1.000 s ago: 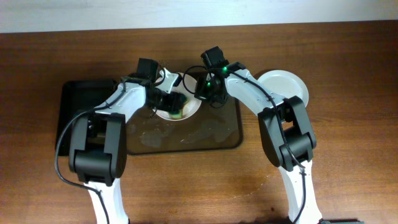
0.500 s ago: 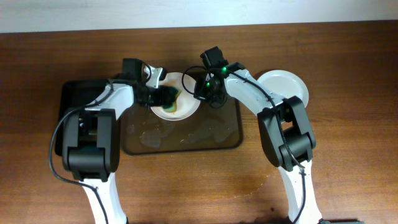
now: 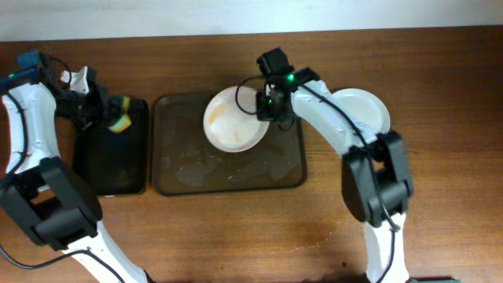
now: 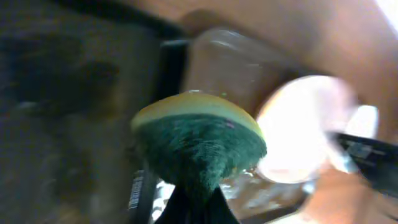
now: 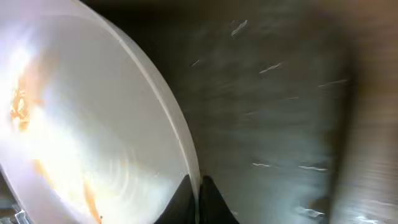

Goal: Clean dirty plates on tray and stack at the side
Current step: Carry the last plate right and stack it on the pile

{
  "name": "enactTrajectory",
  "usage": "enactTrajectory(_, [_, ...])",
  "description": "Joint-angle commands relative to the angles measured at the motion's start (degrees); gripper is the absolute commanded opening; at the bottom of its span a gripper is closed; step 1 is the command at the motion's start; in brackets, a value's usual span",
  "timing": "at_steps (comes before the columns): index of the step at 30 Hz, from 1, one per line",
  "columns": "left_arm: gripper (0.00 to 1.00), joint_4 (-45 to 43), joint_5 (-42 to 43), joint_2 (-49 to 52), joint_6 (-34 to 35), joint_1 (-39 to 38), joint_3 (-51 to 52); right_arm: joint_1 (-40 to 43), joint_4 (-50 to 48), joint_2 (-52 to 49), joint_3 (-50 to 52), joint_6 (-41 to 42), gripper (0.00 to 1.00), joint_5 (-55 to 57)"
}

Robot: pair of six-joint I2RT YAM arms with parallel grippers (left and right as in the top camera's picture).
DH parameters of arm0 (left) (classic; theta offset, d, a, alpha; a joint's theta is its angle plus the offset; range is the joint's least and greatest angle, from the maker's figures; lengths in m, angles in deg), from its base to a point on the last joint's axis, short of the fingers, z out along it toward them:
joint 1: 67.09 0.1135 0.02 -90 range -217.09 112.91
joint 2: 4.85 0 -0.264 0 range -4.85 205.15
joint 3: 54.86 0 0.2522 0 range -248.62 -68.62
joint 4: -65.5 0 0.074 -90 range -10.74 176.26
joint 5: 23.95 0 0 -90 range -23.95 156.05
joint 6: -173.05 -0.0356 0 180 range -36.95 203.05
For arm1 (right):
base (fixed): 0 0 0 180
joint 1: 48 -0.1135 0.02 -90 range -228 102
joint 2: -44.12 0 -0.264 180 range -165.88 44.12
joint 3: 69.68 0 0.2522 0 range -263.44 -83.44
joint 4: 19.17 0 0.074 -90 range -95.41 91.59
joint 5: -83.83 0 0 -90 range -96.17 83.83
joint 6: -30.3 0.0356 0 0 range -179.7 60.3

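Observation:
The black tray lies empty below, so next I need to move the yellow-and-green sponge (image 3: pixel 119 124) in my left gripper back and down to that tray's open bottom and let go of it there.
A white plate (image 3: pixel 233 119) with orange sauce streaks is held tilted over the back of the brown tray (image 3: pixel 185 173). My right gripper (image 3: pixel 266 106) is shut on its right rim; in the right wrist view the fingers pinch the rim (image 5: pixel 194 186) of the plate (image 5: pixel 74 124). My left gripper (image 3: pixel 106 118) is shut on a yellow-and-green sponge (image 3: pixel 119 124) above the black tray (image 3: pixel 110 161). In the left wrist view the sponge (image 4: pixel 199 134) fills the middle, with the plate (image 4: pixel 305 130) blurred beyond it. A clean white plate (image 3: pixel 363 110) lies on the table to the right of the tray.
The brown tray's floor shows wet smears (image 3: pixel 236 169). The narrow black tray stands directly left of the brown tray. Both arms' bodies stretch toward the front edge of the wooden table (image 3: pixel 440 196).
My left gripper has swung left with the sponge, off the plate and over the black tray. The right gripper still holds the plate's rim, shifted slightly right.

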Motion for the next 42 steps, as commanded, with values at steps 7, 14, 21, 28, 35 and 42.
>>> enactTrajectory(7, [0.01,-2.6,-15.0,-0.8,-1.7,-0.5,-0.5,-22.8,2.2,6.8,-0.9,-3.4,0.04,76.7])
enactTrajectory(14, [0.0,-3.0,-15.0,-0.3,-1.7,-0.5,-0.5,-29.6,2.3,6.8,-0.9,-3.2,0.04,89.9])
enactTrajectory(21, [0.01,0.4,-23.1,-0.3,-0.8,-4.3,-0.5,-14.8,7.7,16.4,-0.9,0.9,0.04,44.2])
enactTrajectory(28, [0.0,-6.2,-42.4,-0.3,7.7,-7.0,11.4,19.1,12.4,21.9,-0.9,-3.2,0.04,15.9])
enactTrajectory(35, [0.57,-18.4,-44.8,-0.3,7.7,-7.0,21.2,35.1,12.5,12.5,-0.9,-5.4,0.04,2.6])
enactTrajectory(42, [0.99,-15.4,-43.6,-3.7,7.7,-7.9,17.4,36.5,15.2,3.2,-0.9,-4.1,0.04,3.7])
